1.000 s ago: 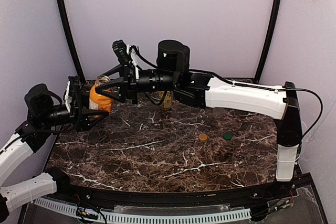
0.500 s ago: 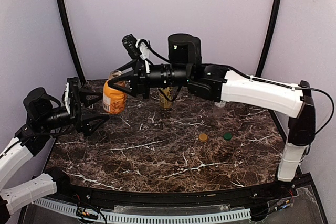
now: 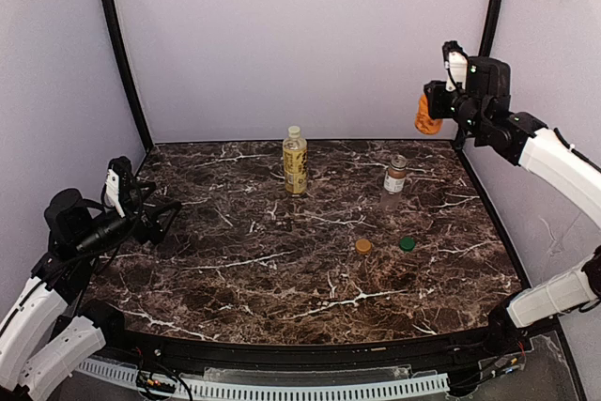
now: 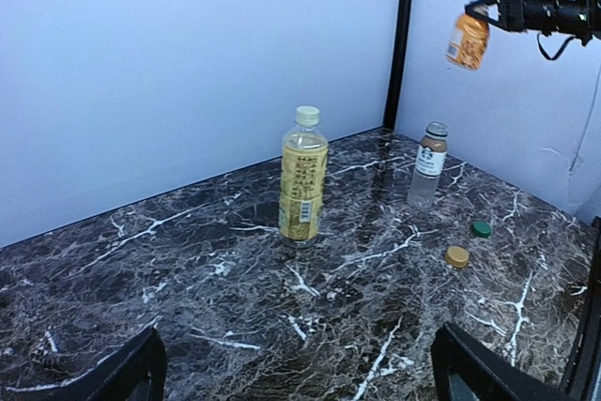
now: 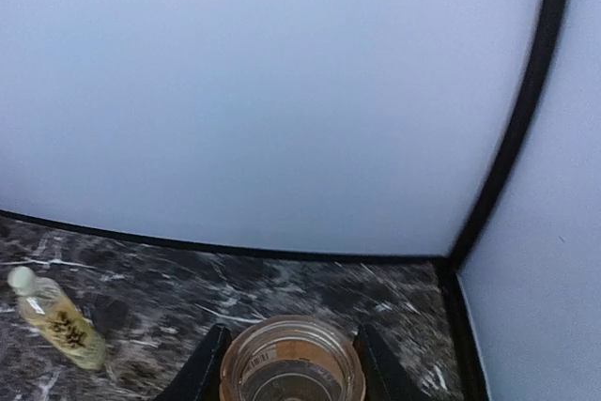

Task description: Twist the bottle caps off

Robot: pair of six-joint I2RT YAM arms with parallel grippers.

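The right gripper brings the orange bottle (image 3: 427, 115) down onto the marble beside the brownish bottle (image 3: 395, 176) next, because the orange bottle's opening is already open and capless.
The short orange bottle (image 3: 427, 115) hangs high in the back right corner, with my right gripper (image 3: 438, 105) shut on it. The right wrist view looks down into its open, capless mouth (image 5: 292, 365) between the two fingers. The taller yellow-labelled bottle (image 3: 295, 160) stands upright at the back centre with its white cap on. The short clear brownish bottle (image 3: 395, 176) stands upright at the back right. My left gripper (image 3: 155, 215) is open low over the table's left side, with nothing between its fingers (image 4: 131, 375).
A yellow-brown cap (image 3: 362, 246) and a green cap (image 3: 407, 243) lie loose on the dark marble table (image 3: 282, 279), right of centre. Walls and black corner posts (image 3: 485, 44) close in the back and sides.
My left gripper let go of the orange bottle, opened wide and drew back to the left. My right arm swung the bottle from the left-centre up to the back right corner.
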